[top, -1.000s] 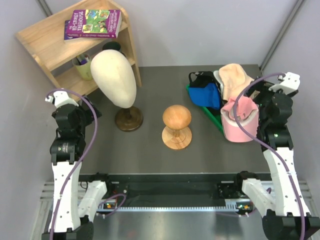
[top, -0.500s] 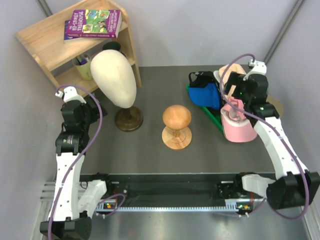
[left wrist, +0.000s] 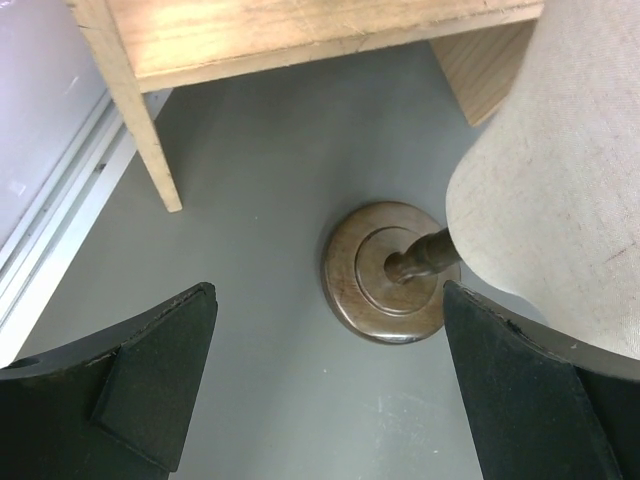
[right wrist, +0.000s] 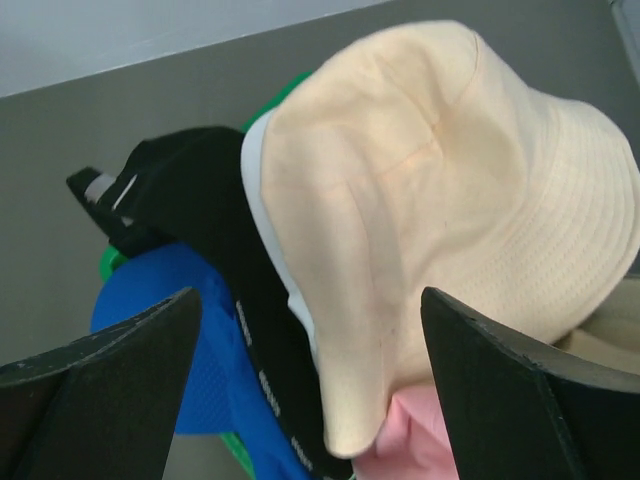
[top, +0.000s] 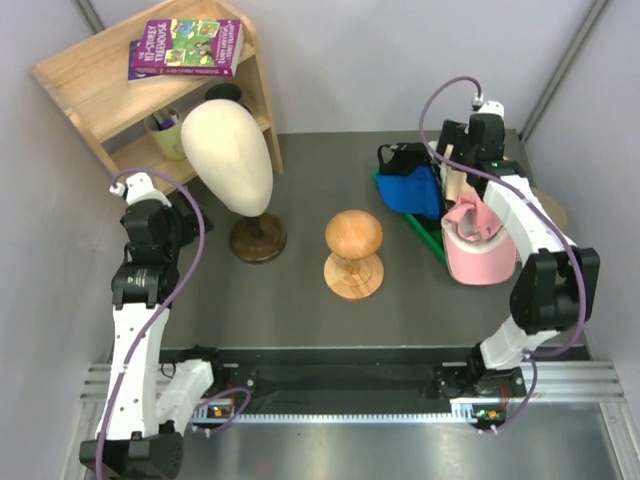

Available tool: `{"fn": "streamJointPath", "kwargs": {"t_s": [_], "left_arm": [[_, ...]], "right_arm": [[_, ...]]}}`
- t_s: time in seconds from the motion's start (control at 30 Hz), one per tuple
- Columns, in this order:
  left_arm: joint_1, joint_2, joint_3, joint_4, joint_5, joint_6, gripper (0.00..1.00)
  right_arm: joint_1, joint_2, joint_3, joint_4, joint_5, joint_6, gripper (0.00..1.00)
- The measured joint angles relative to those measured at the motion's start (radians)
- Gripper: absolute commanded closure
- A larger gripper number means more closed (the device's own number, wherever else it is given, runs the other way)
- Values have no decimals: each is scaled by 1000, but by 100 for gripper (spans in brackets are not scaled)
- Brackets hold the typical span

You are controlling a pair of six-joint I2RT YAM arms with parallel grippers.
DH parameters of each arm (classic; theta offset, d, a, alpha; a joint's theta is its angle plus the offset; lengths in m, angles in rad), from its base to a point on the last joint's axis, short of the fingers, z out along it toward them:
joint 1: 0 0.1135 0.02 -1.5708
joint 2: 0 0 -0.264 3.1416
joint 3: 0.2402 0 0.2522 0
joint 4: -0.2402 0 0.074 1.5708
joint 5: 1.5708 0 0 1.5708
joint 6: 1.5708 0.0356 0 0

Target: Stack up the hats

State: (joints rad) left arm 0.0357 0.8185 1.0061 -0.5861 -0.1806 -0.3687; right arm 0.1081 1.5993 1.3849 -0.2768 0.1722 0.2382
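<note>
The peach hat's edge (right wrist: 318, 235) beside the black cap (right wrist: 190, 220) is below the parted fingers of my open right gripper. My right gripper should move down onto that edge of the hat next and close.
The hats lie in a pile at the right of the table: a pink cap (top: 478, 245) in front, a royal blue cap (top: 413, 190), a black cap (top: 400, 157) and a pale peach hat (top: 458, 175) on top. My right gripper (top: 465, 145) hovers open above the pile. In the right wrist view its jaws (right wrist: 312, 390) straddle the edge of the peach hat (right wrist: 450, 200), with the black cap (right wrist: 190, 220), blue cap (right wrist: 190, 340) and pink cap (right wrist: 420, 455) below. My left gripper (left wrist: 330, 385) is open and empty over bare table.
A cream head form (top: 228, 155) stands on a dark wooden base (left wrist: 385, 270) just ahead of my left gripper. A mushroom-shaped wooden stand (top: 353, 250) is at table centre. A wooden shelf (top: 120, 80) with a book stands back left. A green tray (top: 428, 235) lies under the hats.
My right arm has swung down and back, from beside the pink cap to above the peach hat. My left arm shifted slightly toward the head form, then held still.
</note>
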Motion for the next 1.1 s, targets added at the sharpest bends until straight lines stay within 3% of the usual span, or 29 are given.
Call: {"fn": "streamJointPath", "kwargs": {"t_s": [0.3, 0.4, 0.5, 0.53, 0.6, 0.83, 1.1], "left_arm": [[0, -11, 10, -6, -48, -27, 1], [0, -11, 18, -10, -61, -26, 1], [0, -11, 29, -16, -76, -26, 1], [0, -11, 34, -19, -80, -25, 1], [0, -11, 44, -23, -86, -22, 1], [0, 1, 130, -38, -106, 20, 1], [0, 76, 305, -29, -111, 100, 1]], "right_arm": [[-2, 244, 206, 4, 28, -27, 16], [-2, 312, 260, -12, 40, -29, 25], [-2, 347, 282, -32, 62, -33, 57], [-2, 349, 283, -40, 69, -35, 80], [-2, 349, 285, -46, 83, -32, 99], [5, 302, 285, -55, 154, -57, 100], [95, 51, 333, -40, 283, -177, 100]]}}
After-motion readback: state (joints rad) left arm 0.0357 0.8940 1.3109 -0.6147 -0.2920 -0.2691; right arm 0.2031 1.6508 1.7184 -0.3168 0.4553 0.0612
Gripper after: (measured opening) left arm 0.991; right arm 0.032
